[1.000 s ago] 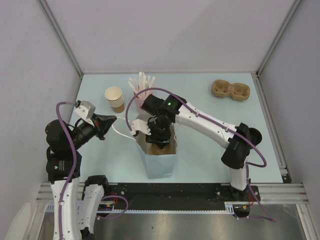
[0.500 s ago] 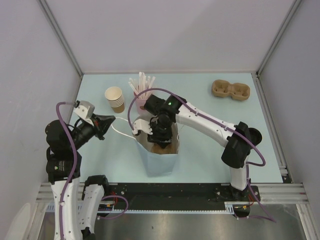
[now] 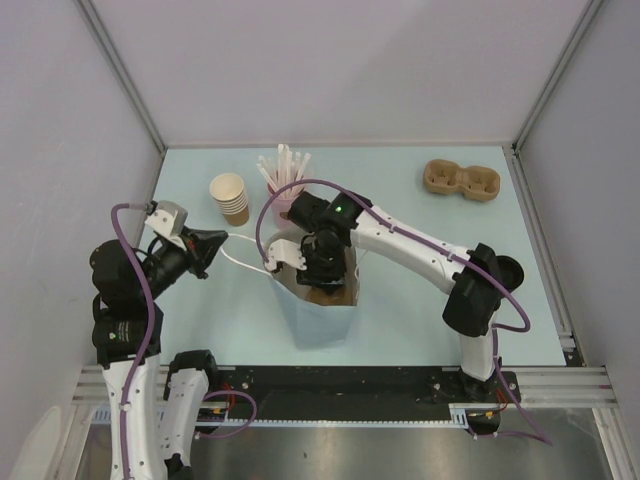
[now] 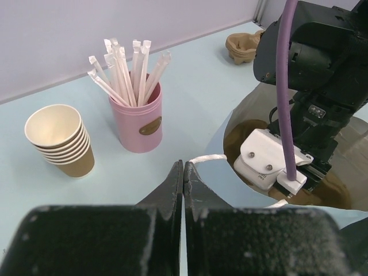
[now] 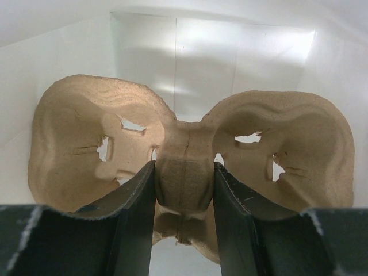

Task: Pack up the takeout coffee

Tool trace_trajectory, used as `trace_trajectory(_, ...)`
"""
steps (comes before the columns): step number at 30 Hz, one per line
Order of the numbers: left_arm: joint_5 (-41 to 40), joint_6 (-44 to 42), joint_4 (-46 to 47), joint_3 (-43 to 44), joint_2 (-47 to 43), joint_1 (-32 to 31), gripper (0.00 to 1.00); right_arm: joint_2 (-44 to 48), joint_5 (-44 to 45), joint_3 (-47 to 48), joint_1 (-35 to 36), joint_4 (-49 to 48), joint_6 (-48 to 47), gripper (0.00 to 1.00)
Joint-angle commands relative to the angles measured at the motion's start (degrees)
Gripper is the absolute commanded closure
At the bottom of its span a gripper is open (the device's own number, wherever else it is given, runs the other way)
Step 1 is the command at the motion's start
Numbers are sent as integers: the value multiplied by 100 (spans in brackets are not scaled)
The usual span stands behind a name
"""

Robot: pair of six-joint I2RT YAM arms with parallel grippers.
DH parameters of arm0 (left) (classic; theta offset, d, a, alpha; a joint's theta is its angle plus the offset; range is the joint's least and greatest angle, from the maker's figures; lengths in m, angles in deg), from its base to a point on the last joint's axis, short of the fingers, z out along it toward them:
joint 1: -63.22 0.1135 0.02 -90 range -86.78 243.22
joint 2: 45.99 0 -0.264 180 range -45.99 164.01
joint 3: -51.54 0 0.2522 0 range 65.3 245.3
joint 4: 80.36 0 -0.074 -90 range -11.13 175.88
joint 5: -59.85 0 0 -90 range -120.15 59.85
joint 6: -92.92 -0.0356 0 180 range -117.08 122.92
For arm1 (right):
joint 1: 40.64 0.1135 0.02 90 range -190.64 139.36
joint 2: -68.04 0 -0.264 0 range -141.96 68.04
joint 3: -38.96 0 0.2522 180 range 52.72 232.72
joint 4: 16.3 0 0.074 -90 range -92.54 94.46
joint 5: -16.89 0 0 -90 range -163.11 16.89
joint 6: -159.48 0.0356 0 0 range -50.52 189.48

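The right gripper needs to lower the pulp carrier toward the bag's white bottom (image 5: 204,75) and open to let go of the carrier's middle bridge, because both of the carrier's hollows are already between the bag's sides.
The takeout coffee stands black-lidded at the right edge of the table, partly hidden by my right arm. A pale blue paper bag (image 3: 320,325) stands open at the near middle of the table. My right gripper (image 3: 318,272) reaches down into it. Its jaws (image 5: 184,172) are shut on the middle bridge of a tan pulp cup carrier (image 5: 86,132), which lies low against the bag's white inner wall (image 5: 230,52). My left gripper (image 3: 222,240) is left of the bag. Its closed fingertips (image 4: 183,167) pinch the bag's white cord handle (image 4: 204,158), which stretches from them to the bag's rim (image 4: 230,172).
A stack of tan lidless cups (image 3: 230,198) (image 4: 57,138) and a pink cup of white straws (image 3: 283,185) (image 4: 138,118) stand just behind the bag. A second pulp carrier (image 3: 460,180) (image 4: 241,47) lies at the far right. Walls close in on three sides.
My left gripper has drawn back slightly to the left with the handle. The right gripper and carrier have shifted a little inside the bag.
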Motion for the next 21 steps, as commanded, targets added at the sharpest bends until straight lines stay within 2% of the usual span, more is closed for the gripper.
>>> trace_trajectory(1, -251, -30, 301, -5, -87, 137, 100, -169, 485, 76, 26, 380, 19, 82)
trace_trajectory(14, -181, -12, 310, -31, -114, 172, 100, -407, 785, 84, 88, 495, 45, 82)
trace_trajectory(21, -146, -4, 328, -40, -131, 190, 100, -398, 855, 155, 96, 495, 46, 71)
